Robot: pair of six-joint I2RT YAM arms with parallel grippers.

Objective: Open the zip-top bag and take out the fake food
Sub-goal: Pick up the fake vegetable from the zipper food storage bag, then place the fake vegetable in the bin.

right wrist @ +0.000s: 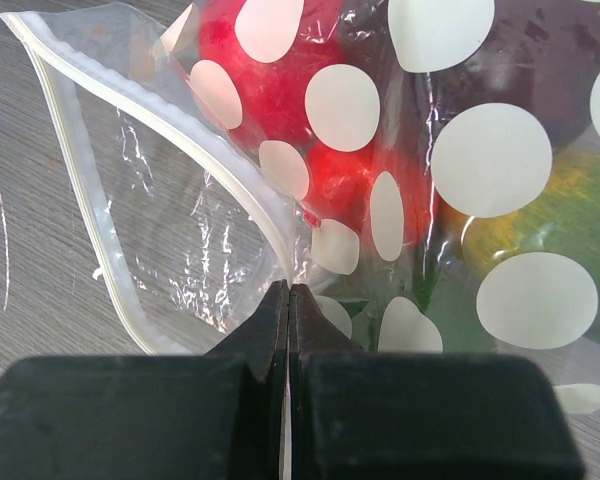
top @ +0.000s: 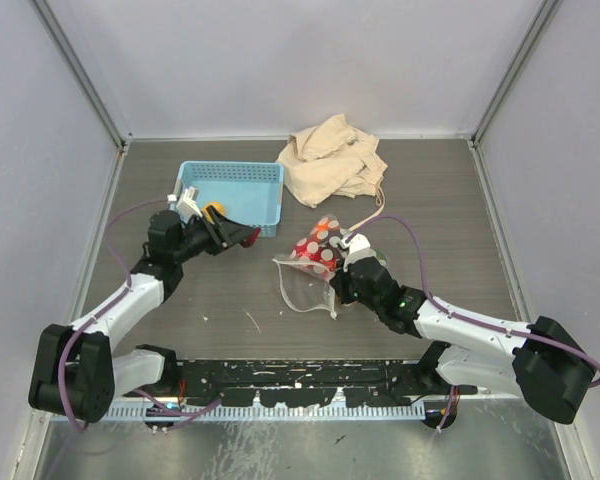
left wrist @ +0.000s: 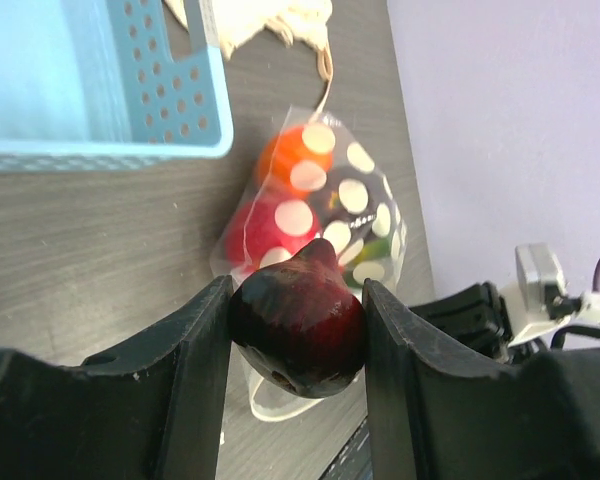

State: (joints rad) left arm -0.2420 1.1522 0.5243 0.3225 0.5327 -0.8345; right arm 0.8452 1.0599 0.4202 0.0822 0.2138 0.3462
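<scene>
I will next carry the dark maroon fruit outward with my left gripper, over the open inside of the blue basket that holds the orange-yellow piece, and release it.
The zip-top bag lies mid-table, clear with white dots, its white zip mouth gaping open. My right gripper is shut on the bag's edge beside the zip strip. Fake food still shows inside the bag: a red piece, a dark one and a yellow-green one. My left gripper is shut on a dark maroon fake food piece held above the table. It hangs between the bag and the blue basket. The orange piece in the bag shows beyond it.
The light blue perforated basket holds an orange-yellow piece at its near left. A beige cloth drawstring bag lies at the back, its cord trailing toward the zip-top bag. Grey walls enclose the table on three sides.
</scene>
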